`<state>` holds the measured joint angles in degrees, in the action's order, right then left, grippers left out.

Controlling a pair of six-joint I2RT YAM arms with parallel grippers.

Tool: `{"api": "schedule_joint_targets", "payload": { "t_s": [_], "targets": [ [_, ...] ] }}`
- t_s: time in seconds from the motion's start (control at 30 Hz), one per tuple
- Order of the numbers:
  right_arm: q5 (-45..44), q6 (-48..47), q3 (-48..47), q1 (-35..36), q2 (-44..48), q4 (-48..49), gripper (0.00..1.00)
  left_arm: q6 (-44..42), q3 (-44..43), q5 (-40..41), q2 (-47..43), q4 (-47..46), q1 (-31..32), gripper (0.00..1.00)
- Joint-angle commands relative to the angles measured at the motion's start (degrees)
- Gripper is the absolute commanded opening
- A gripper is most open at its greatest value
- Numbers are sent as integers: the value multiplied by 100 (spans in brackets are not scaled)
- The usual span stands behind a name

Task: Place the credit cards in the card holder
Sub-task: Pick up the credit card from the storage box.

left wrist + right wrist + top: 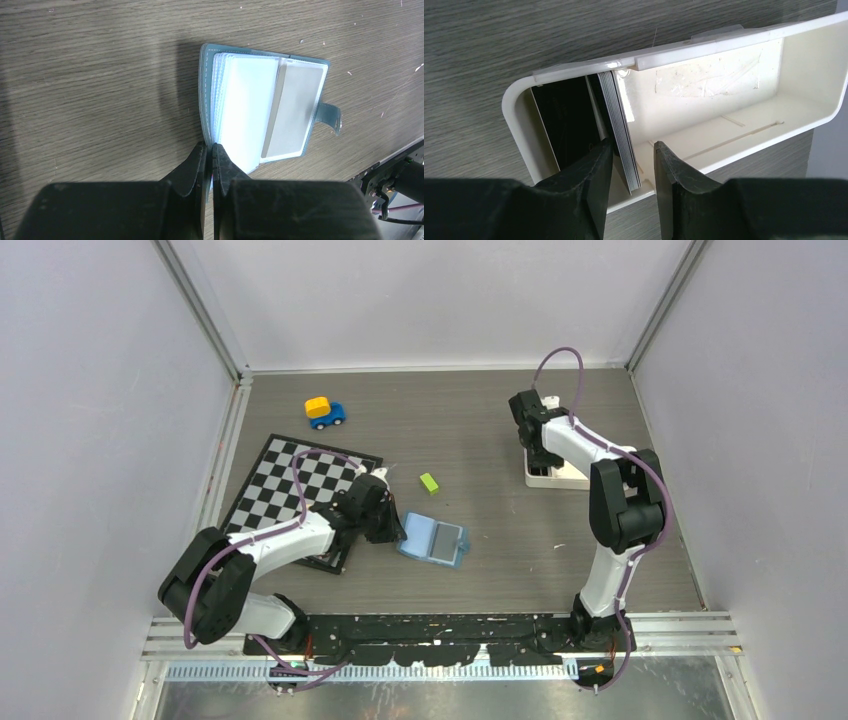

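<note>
The robot's right gripper will next close its fingers onto the dark credit card's corner (629,185) at the card stack's near end, because that corner sticks out past the stack.
The card holder (425,538) lies open on the table, teal outside and light blue inside, and also shows in the left wrist view (245,105). A grey credit card (295,112) sits in its right-hand pocket. My left gripper (210,148) is shut on the near edge of the holder's left cover, and shows in the top view (390,525). A stack of credit cards (616,110) stands on edge at the left end of the white tray (724,55), beside a black card (564,120). My right gripper (631,147) is open, its jaws on either side of the stack's lower corner.
A checkerboard (285,485) lies under the left arm. A lime-green block (429,482) sits just beyond the holder. A blue and yellow toy car (324,412) is at the back left. The white tray (560,478) is at the right, under the right gripper (543,455).
</note>
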<state>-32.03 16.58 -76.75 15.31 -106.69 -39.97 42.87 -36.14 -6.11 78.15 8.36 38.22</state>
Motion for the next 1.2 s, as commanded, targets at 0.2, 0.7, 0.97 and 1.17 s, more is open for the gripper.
{"api": "schedule_joint_targets", "payload": {
  "t_s": [0.2,0.7,0.97,1.17],
  "targets": [
    [-275,-7,-238,-48,308,-90,40,-104,-17,-5,-45,12,-19,0],
    [-58,-25,-230,-46,453,-108,14,-86,-29,-59,-23,0,-25,0],
    [369,109,-333,-46,814,-245,0,-86,1,-40,-72,-1,-24,0],
    [1040,365,-521,-39,1621,-549,0,-78,45,-14,-76,-14,-23,0]
  ]
}}
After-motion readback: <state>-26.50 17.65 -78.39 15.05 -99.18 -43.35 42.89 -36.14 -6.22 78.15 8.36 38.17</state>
